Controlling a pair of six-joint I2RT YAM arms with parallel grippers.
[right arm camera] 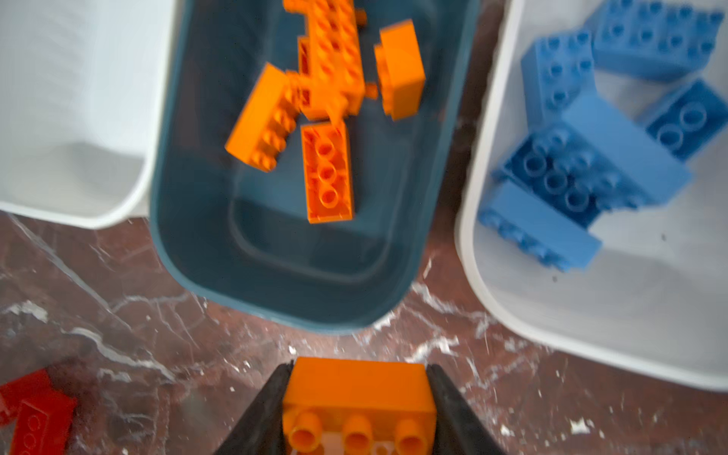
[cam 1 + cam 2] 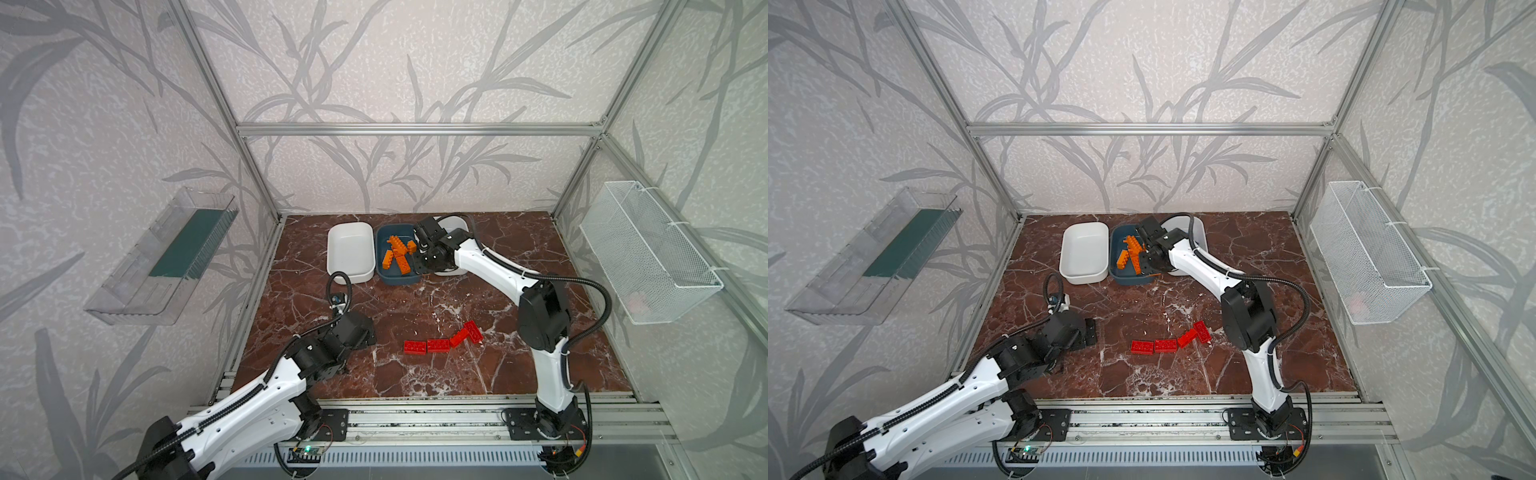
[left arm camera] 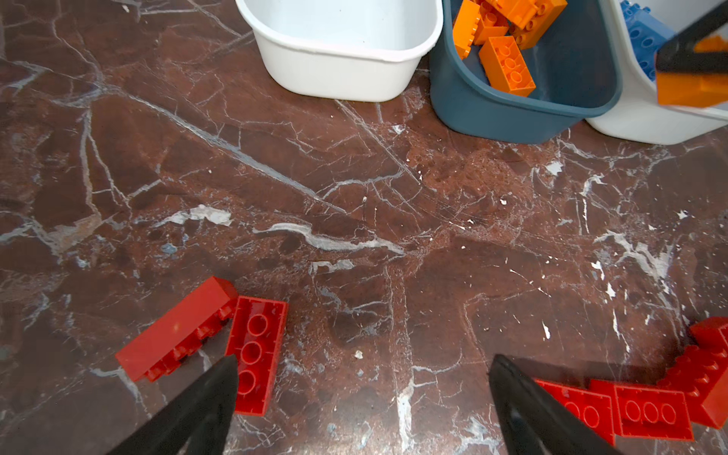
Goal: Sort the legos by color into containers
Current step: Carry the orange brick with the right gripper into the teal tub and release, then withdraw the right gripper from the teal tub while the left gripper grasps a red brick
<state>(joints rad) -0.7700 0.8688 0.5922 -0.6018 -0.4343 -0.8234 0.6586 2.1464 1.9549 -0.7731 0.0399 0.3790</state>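
Note:
My right gripper holds this matching orange lego and will carry it outward past the teal container's near rim next. It will release the lego from well above the teal container's bottom, so that it drops in with its orange legos.
My right gripper (image 1: 356,378) is shut on an orange lego (image 1: 356,394), held just off the near rim of the teal container (image 1: 275,275), which holds several orange legos (image 1: 327,173). Blue legos (image 1: 583,165) lie in the white container (image 1: 591,315) beside it, mostly hidden by my right arm in both top views. The other white container (image 2: 349,257) is empty. Several red legos (image 2: 442,343) lie in a row on the marble. My left gripper (image 3: 362,374) hangs open low over bare marble, with two red legos (image 3: 256,354) by one finger and the row (image 3: 650,409) by the other.
A clear plastic tray (image 2: 166,257) hangs on the left wall and a white wire basket (image 2: 648,253) on the right wall. Aluminium frame posts stand at the table's corners, and a rail (image 2: 415,419) runs along the front edge.

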